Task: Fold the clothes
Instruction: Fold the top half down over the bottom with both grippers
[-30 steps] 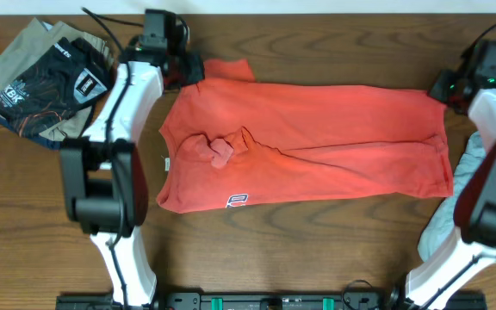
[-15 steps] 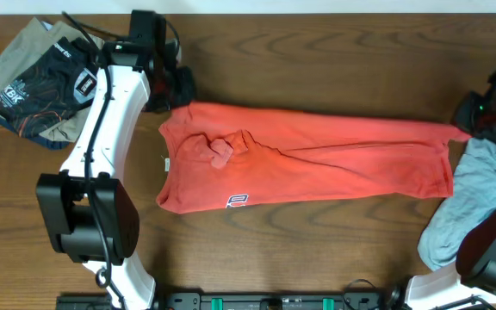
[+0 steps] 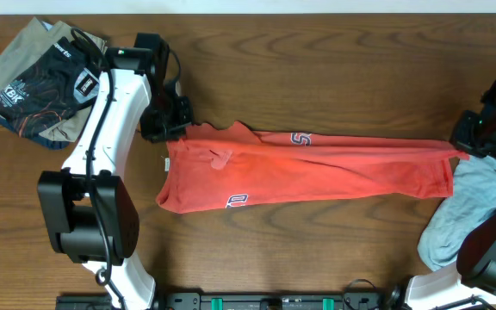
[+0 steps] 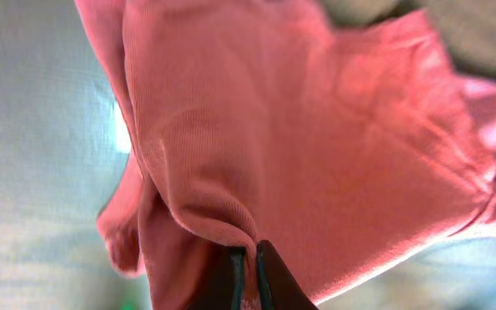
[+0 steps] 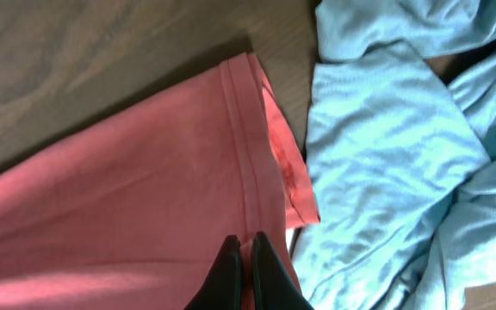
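Observation:
I should move my left gripper back and down onto the shirt's layer beside the white tag and release, since that layer lies below and back of it.
The coral-red T-shirt lies stretched across the table's middle, its far edge lifted and folded toward the front, with grey-white lettering showing along the fold. My left gripper is shut on its far-left edge; the left wrist view shows the cloth pinched between my fingers. My right gripper is shut on the far-right hem, as the right wrist view shows. The pale blue-grey garment lies crumpled at the right, touching the shirt's right end, and also shows in the right wrist view.
A pile of folded clothes, khaki with a dark printed garment on top, sits at the far left corner. Bare wooden table lies beyond the shirt and in front of it.
Both grippers have drawn the shirt's far edge toward the front, so the shirt now looks narrower and the lettering has come into view. The left gripper moved toward the front and slightly up.

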